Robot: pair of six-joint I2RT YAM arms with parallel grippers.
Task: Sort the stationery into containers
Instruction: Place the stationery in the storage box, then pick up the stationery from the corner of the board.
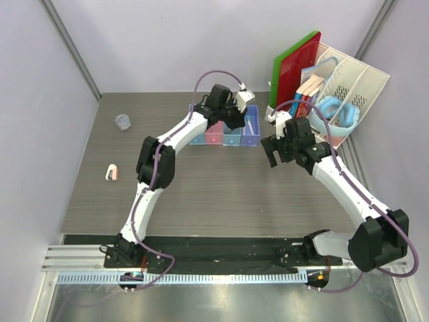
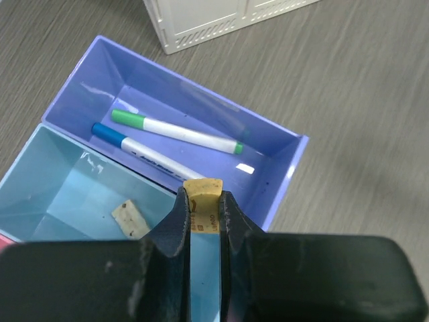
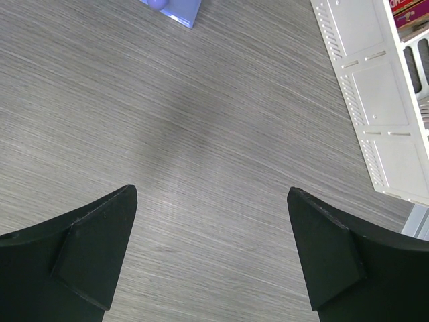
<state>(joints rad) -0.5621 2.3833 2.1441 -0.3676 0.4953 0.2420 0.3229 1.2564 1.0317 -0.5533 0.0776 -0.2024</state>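
My left gripper eases down toward the bottom of the tray beside the whitish eraser block next and lets go of the yellow piece. The eraser block lies in the light blue tray [image 2: 47, 201].
My left gripper [image 2: 202, 202] is shut on a tiny yellow piece [image 2: 203, 187] and holds it over the light blue tray [image 2: 47, 201], close to the wall it shares with the lavender tray [image 2: 285, 171]. The lavender tray holds a white pen with a green tip [image 2: 177, 132] and a blue-tipped white marker [image 2: 144, 151]. A whitish eraser block [image 2: 129, 219] lies in the light blue tray. My right gripper [image 3: 211, 228] is open and empty over bare table, to the right of the tray row [image 1: 224, 137]. A pinkish-white roll [image 1: 112, 172] and a small bluish cylinder [image 1: 123, 121] lie far left.
The white slotted file rack [image 1: 348, 87] with books and light-blue headphones [image 1: 335, 111] stands at the back right, just beyond the lavender tray; its base shows in the right wrist view [image 3: 375, 100]. Red and green boards [image 1: 295, 64] stand at its left end.
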